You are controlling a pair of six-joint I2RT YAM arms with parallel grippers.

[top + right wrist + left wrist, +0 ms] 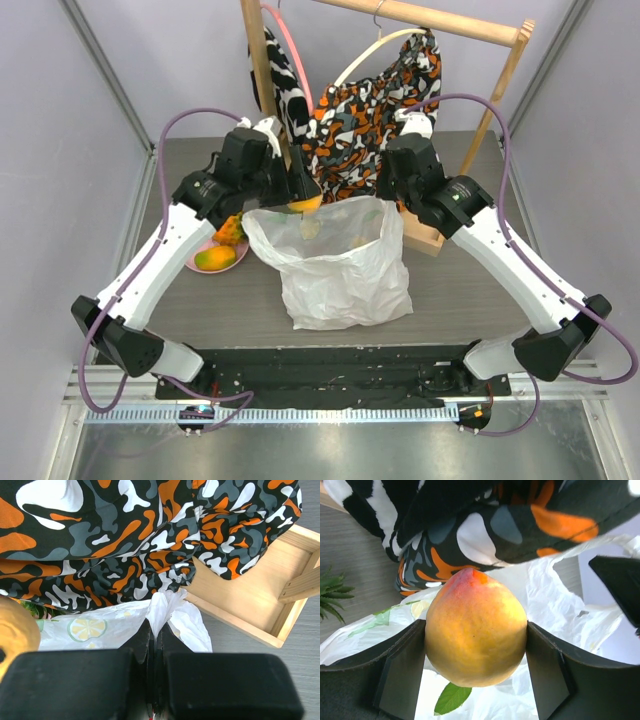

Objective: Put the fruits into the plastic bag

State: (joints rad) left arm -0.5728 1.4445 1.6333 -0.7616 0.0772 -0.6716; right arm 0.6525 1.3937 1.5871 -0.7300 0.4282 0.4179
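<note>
The robot's left gripper will next go to the right in the top view, back and down into the bag's opening (505, 697), since the peach (476, 627) is still by the bag's rim.
My left gripper (303, 203) is shut on the pink-orange peach (476, 627) and holds it over the left rim of the plastic bag's open mouth (330, 262). The bag's white inside shows below the peach in the left wrist view (550, 605). My right gripper (388, 200) is shut on the bag's right handle (162, 607) and holds that side up. The peach's edge shows at the left of the right wrist view (15, 630). The pineapple (230, 230) and the yellow-green mango (215, 258) lie on the pink plate (228, 266) left of the bag. Other fruits are hidden.
A wooden clothes rack (262, 70) stands behind the bag, with the orange-black-white patterned cloth (375, 110) hanging from it. The rack's wooden base tray (250, 600) lies just right of the bag. The cloth hangs close above both grippers.
</note>
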